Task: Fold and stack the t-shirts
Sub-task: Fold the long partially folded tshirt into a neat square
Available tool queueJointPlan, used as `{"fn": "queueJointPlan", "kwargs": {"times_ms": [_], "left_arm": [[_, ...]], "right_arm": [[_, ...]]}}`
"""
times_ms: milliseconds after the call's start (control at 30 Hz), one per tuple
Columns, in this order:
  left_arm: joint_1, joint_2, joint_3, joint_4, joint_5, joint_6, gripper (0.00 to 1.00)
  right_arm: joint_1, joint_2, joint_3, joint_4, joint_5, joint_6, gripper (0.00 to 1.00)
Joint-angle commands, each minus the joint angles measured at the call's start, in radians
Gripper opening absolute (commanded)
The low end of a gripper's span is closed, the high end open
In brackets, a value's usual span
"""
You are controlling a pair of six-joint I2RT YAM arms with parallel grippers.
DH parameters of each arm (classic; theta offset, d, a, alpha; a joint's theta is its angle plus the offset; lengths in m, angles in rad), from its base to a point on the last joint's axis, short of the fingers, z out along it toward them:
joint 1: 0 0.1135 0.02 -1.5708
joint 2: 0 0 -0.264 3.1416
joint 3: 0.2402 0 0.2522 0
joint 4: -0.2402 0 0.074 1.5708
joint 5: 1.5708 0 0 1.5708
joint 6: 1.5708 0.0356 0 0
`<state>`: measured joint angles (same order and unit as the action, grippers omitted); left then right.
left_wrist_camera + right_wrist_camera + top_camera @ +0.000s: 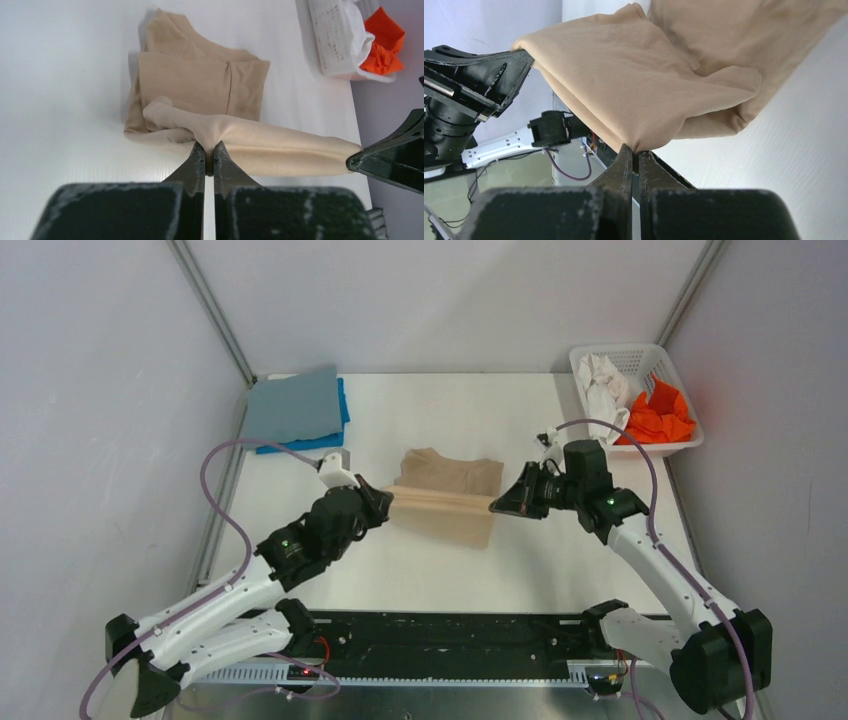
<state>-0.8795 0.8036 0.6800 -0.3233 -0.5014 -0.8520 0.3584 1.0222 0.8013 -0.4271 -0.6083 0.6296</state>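
Observation:
Next, my left gripper carries the tan t-shirt's end outward and down onto the tan t-shirt's far shoulder [424,454] [167,24] and releases it, because that far part still lies uncovered.
A tan t-shirt [445,490] lies partly folded at the table's middle. Its near edge is lifted and stretched taut between my two grippers. My left gripper [384,502] is shut on the cloth's left end [210,135]. My right gripper [497,505] is shut on the right end [639,142]. The rest of the tan shirt [200,80] rests flat on the table beyond the lifted edge. A folded grey-blue t-shirt [295,405] lies on a bright blue one [342,415] at the back left. White [603,380] and orange [660,415] t-shirts sit crumpled in the basket.
A white lattice basket [655,355] stands at the back right corner, also in the left wrist view as a basket [330,40]. Grey walls close in the table on both sides. The black rail [450,635] with the arm bases runs along the near edge.

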Motion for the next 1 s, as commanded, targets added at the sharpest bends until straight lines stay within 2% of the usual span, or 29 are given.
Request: {"fn": "queueJointPlan", "kwargs": {"times_ms": [0,133,433,967], "left_arm": [[0.098,0.045,0.084,0.047,-0.011,0.103,0.0],[0.162,0.122,0.12,0.083,0.051,0.119,0.0],[0.263,0.327,0.217,0.131,0.084,0.14,0.0],[0.395,0.766,0.47,0.167,0.201,0.202,0.0]], "right_arm": [[-0.066,0.041,0.063,0.058,-0.042,-0.025,0.0],[-0.119,0.086,0.069,0.082,-0.091,-0.044,0.0],[-0.204,0.258,0.103,0.171,-0.157,-0.043,0.0],[-0.293,0.696,0.312,0.32,-0.203,-0.015,0.0]]}}
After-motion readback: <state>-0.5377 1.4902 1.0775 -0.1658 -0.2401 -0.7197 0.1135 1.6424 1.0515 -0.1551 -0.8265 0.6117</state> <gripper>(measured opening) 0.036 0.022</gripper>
